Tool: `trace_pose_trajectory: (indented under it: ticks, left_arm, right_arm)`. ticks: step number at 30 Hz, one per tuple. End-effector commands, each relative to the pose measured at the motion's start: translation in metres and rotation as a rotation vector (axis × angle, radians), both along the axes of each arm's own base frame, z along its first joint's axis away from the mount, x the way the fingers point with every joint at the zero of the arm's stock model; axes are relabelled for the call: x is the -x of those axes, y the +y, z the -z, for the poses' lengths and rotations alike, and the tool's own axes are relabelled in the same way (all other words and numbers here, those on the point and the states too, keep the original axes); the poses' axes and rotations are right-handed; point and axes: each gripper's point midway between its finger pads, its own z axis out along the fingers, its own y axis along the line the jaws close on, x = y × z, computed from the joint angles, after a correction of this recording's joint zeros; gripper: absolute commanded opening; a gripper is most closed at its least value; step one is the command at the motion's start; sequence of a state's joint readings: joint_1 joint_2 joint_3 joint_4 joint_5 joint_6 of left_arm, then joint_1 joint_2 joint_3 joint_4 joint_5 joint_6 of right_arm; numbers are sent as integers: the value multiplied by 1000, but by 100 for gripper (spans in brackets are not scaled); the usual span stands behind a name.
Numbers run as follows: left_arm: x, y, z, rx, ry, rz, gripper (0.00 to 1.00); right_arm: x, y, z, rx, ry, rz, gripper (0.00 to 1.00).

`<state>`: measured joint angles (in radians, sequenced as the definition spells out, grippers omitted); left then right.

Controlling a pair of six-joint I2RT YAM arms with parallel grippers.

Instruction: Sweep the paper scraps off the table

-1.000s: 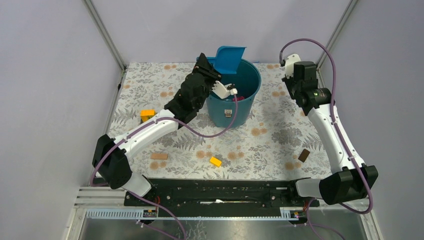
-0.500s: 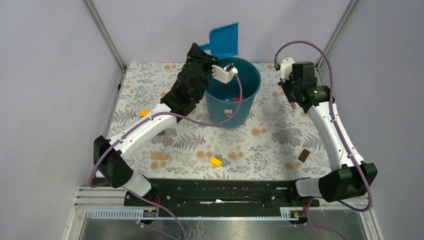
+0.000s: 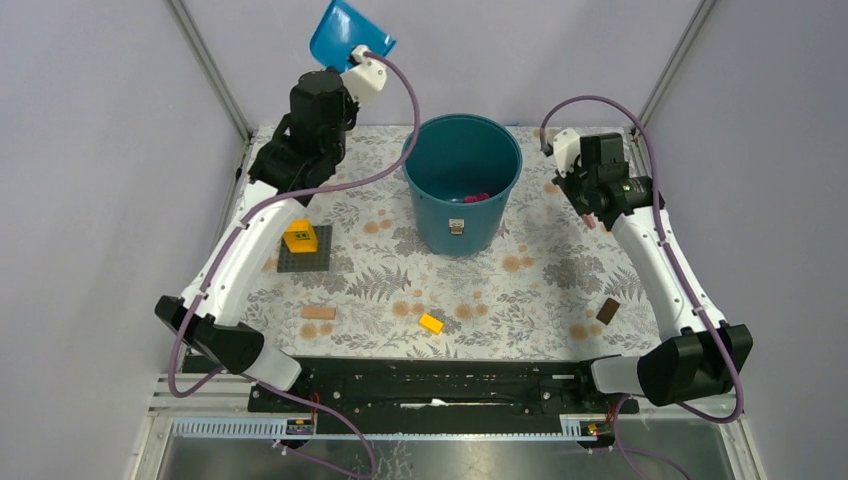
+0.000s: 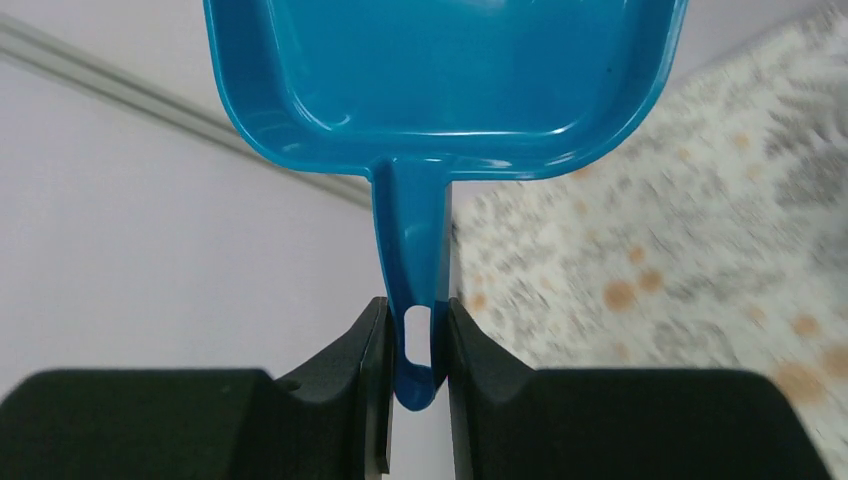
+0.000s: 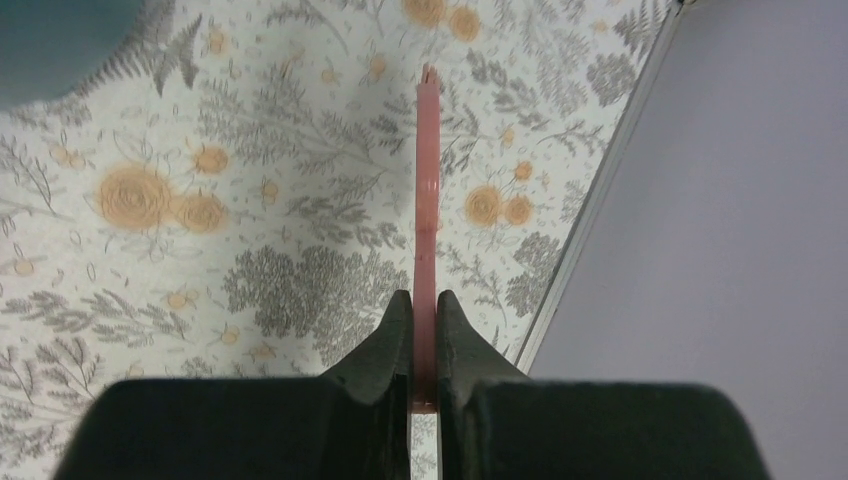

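Next, my left gripper draws the empty dustpan back, lowers and releases it, as bare table between the grey plate and bucket (image 3: pixel 440 215) lies below and back from it.
My left gripper (image 3: pixel 340 68) is shut on the handle of a blue dustpan (image 3: pixel 346 36), held high over the table's far left corner. In the left wrist view the handle sits between the fingers (image 4: pixel 372 345) and the pan (image 4: pixel 445 70) looks empty. My right gripper (image 3: pixel 589 207) is shut on a thin pink flat tool (image 5: pixel 427 170), held edge-on above the floral table (image 3: pixel 540 280) at the far right. The only paper scraps in view are magenta wads (image 3: pixel 477 197) lying inside the teal bucket (image 3: pixel 440 215).
A yellow brick (image 3: pixel 300 238) sits on a dark grey plate (image 3: pixel 303 260) at the left. A tan block (image 3: pixel 318 312) and a small orange block (image 3: pixel 431 323) lie near the front. A brown block (image 3: pixel 607 310) lies at the right. The table's edge rail (image 5: pixel 590 210) is close to the pink tool.
My left arm has swung the dustpan from over the bucket up and away to the far left, uncovering the yellow brick and its plate. My right gripper has shifted slightly towards the bucket.
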<state>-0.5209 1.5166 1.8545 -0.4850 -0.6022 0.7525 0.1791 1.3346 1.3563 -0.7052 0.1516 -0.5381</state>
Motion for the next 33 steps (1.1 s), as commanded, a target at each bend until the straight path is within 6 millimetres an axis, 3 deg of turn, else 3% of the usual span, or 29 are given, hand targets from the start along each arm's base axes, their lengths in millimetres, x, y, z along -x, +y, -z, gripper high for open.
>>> trace_pose_trajectory:
  ticks: [1, 9, 12, 16, 19, 25, 29, 33]
  left_arm:
    - [36, 14, 85, 253, 278, -102, 0]
    - [75, 33, 190, 513, 612, -195, 0]
    - [93, 22, 219, 561, 714, -175, 0]
    - [112, 5, 256, 631, 868, -153, 0]
    - [120, -8, 274, 664, 961, -121, 0]
    - [131, -12, 302, 684, 1058, -153, 0]
    - [147, -18, 326, 704, 1162, -166, 0]
    - [159, -16, 339, 701, 1215, -201, 16]
  right_arm:
    - [14, 0, 7, 24, 9, -44, 0]
    - [74, 24, 60, 45, 100, -168, 0]
    - [106, 41, 88, 62, 139, -273, 0]
    - [137, 50, 118, 85, 183, -366, 0]
    - [148, 55, 126, 89, 182, -416, 0]
    - [173, 58, 155, 119, 234, -494, 0]
    - [174, 60, 156, 125, 243, -505, 0]
    - [167, 65, 146, 118, 225, -508, 0]
